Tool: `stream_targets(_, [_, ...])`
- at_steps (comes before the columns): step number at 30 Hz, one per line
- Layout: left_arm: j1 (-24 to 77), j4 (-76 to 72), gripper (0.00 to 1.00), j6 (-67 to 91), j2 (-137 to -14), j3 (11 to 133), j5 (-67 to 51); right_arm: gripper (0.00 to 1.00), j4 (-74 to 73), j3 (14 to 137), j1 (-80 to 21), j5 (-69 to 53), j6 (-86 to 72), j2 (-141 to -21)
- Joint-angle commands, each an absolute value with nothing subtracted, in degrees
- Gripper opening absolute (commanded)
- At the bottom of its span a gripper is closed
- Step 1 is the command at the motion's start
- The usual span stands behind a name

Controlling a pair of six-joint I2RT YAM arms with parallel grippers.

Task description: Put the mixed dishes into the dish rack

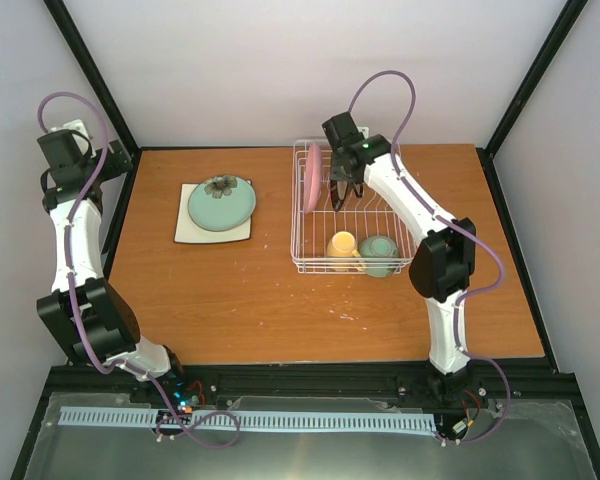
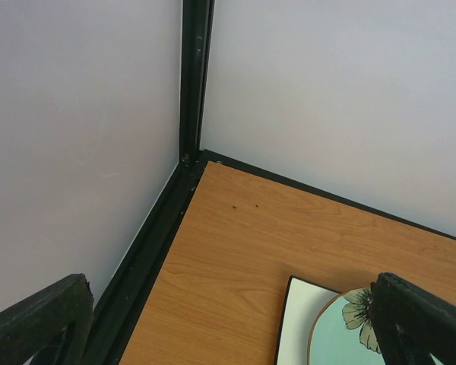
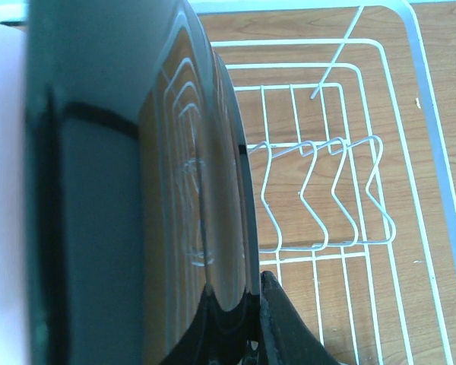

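Observation:
I will lower the black-rimmed plate [image 3: 190, 152] with my right gripper next, down and slightly toward the pink plate, to release it among the rack's wires. The black-rimmed plate is hanging on edge.
The white wire dish rack [image 1: 400, 215] stands right of centre. A pink plate [image 1: 311, 178] stands upright in its far left slots. A yellow mug [image 1: 341, 246] and a pale-green bowl [image 1: 379, 253] lie at its near end. My right gripper [image 1: 344, 196] is shut on the black-rimmed plate [image 3: 190, 152] and holds it on edge over the rack's prongs [image 3: 319, 190], just right of the pink plate. The mint-green flower plate [image 1: 221, 202] lies on the square off-white plate [image 1: 192, 233] at the left. My left gripper [image 1: 58, 192] is open and empty at the far left edge.
A black frame post and pale walls close the back left corner [image 2: 191, 114]. Bare wooden table [image 1: 230, 300] lies between the stacked plates and the arm bases. The left wrist view shows the corner of the square plate [image 2: 296, 319] below it.

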State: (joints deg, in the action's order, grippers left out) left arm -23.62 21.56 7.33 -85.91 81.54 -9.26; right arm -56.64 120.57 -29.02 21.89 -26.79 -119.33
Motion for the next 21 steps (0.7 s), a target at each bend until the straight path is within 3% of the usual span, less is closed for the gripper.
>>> stream_targets(1, [-23.7, 21.9, 1.00, 5.8, -85.1, 82.1, -8.3, 0.03, -50.9, 123.1, -29.4, 24.4, -25.1, -120.1])
stream_targets(14, [-23.6, 21.8, 1.00, 5.7, -85.9, 82.7, -8.4, 0.03, -52.9, 129.2, -29.4, 21.9, -24.6, -126.3])
stream_targets(16, [-23.7, 21.9, 1.00, 5.7, -85.9, 82.6, -8.4, 0.07, -53.2, 129.1, -29.4, 21.7, -24.8, -126.6])
stream_targets(19, [-23.7, 21.8, 1.00, 5.9, -86.0, 82.5, -8.7, 0.24, -53.7, 129.0, -29.4, 21.2, -25.2, -127.1])
stream_targets(21, [-23.7, 21.8, 1.00, 6.0, -86.1, 82.5, -8.8, 0.27, -53.9, 128.9, -29.4, 21.1, -25.4, -127.3])
